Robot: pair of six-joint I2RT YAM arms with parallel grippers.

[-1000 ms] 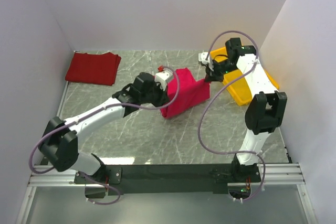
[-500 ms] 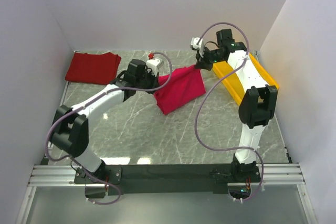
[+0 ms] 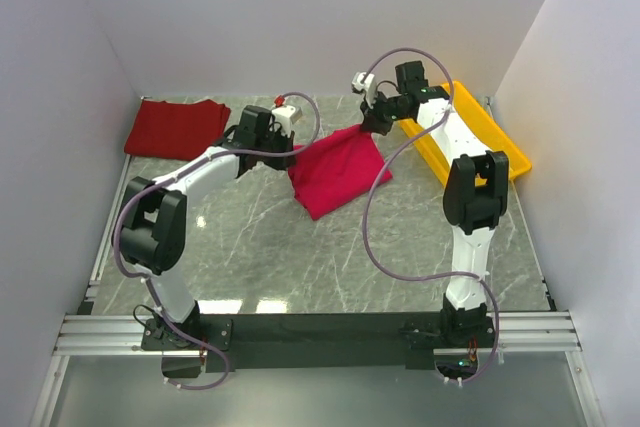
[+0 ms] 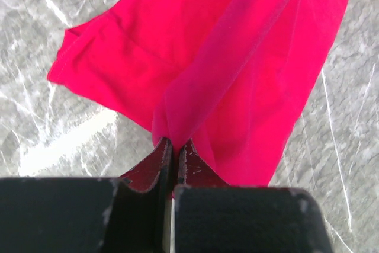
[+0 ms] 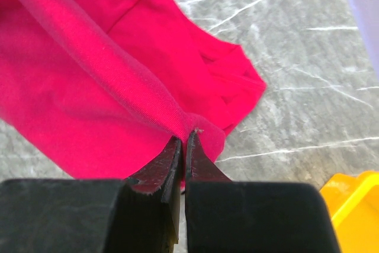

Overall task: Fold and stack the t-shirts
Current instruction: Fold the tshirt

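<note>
The shirt's pinched edge goes outward and down in my left gripper next, over the layer on the marble, whose far corner still sticks out.
A crimson t-shirt hangs stretched between both grippers above the middle of the table, its lower part trailing on the marble. My left gripper is shut on the shirt's left edge; in the left wrist view the cloth is pinched between the closed tips. At the shirt's right corner my right gripper is shut on it; the right wrist view shows the fabric bunched at the tips. A darker maroon t-shirt lies folded at the back left.
A yellow plastic tray sits at the back right, next to the right arm; its corner shows in the right wrist view. White walls close in the table on the left, back and right.
Both grippers have carried the crimson t-shirt toward the back of the table and slightly left. The shirt is now pulled about as wide between them as before.
</note>
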